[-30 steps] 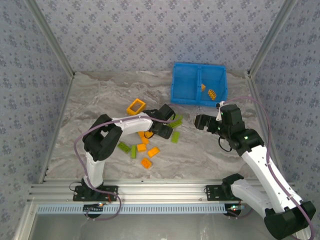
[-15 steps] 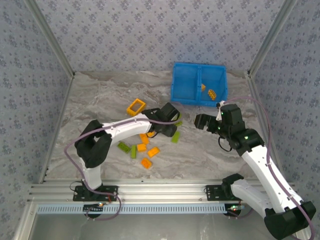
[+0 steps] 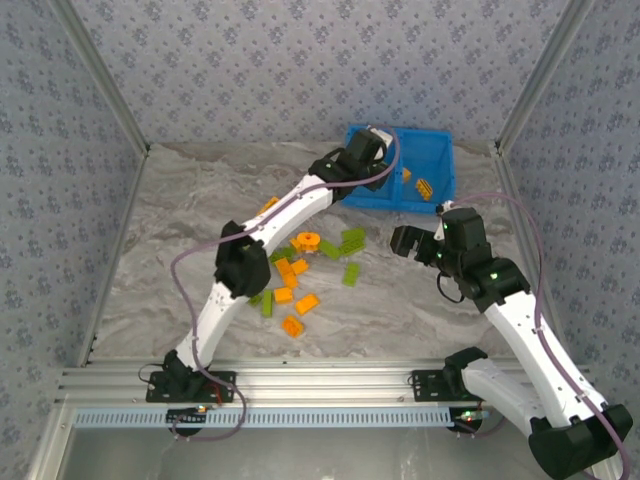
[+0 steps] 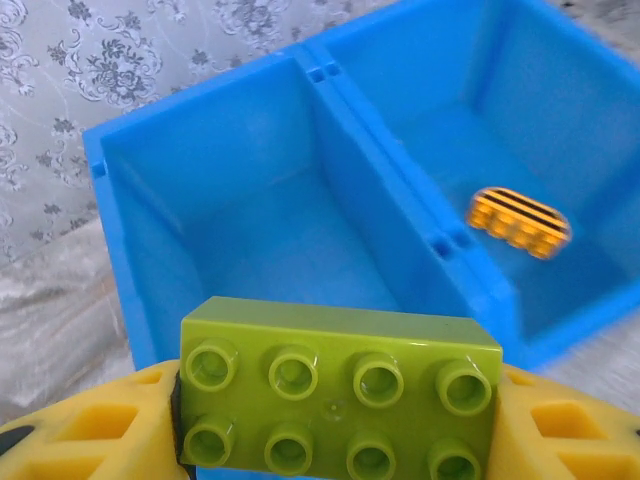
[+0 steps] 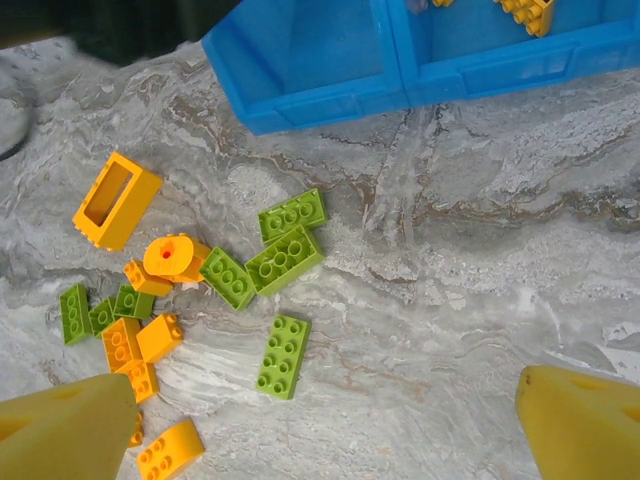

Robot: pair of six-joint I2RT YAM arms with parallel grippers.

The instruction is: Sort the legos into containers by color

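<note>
The left gripper should next lower slightly over the blue bin's empty container and release the lime green lego, as the other holds orange.
My left gripper (image 3: 366, 163) is shut on a lime green eight-stud lego (image 4: 340, 385), held level between its yellow fingers (image 4: 85, 430) above the near edge of the blue bin (image 4: 110, 190). The bin's left container (image 4: 260, 230) lies empty below the brick; the right container holds an orange lego (image 4: 518, 222). My right gripper (image 3: 405, 243) hangs open above bare table, with a green lego (image 5: 283, 355) lying flat to the left under it. Loose orange and green legos (image 3: 298, 272) are scattered mid-table, with a round orange piece (image 5: 172, 255) and an open orange frame (image 5: 115, 198).
The blue bin (image 3: 447, 150) stands at the back right near the wall. Patterned walls close in the table on three sides. An aluminium rail (image 3: 320, 385) runs along the near edge. Bare marble (image 5: 450, 300) stretches between the pile and my right arm.
My left arm has swung from the pile of bricks up and back to the bin, carrying a green brick it closed on. The right arm has not moved.
</note>
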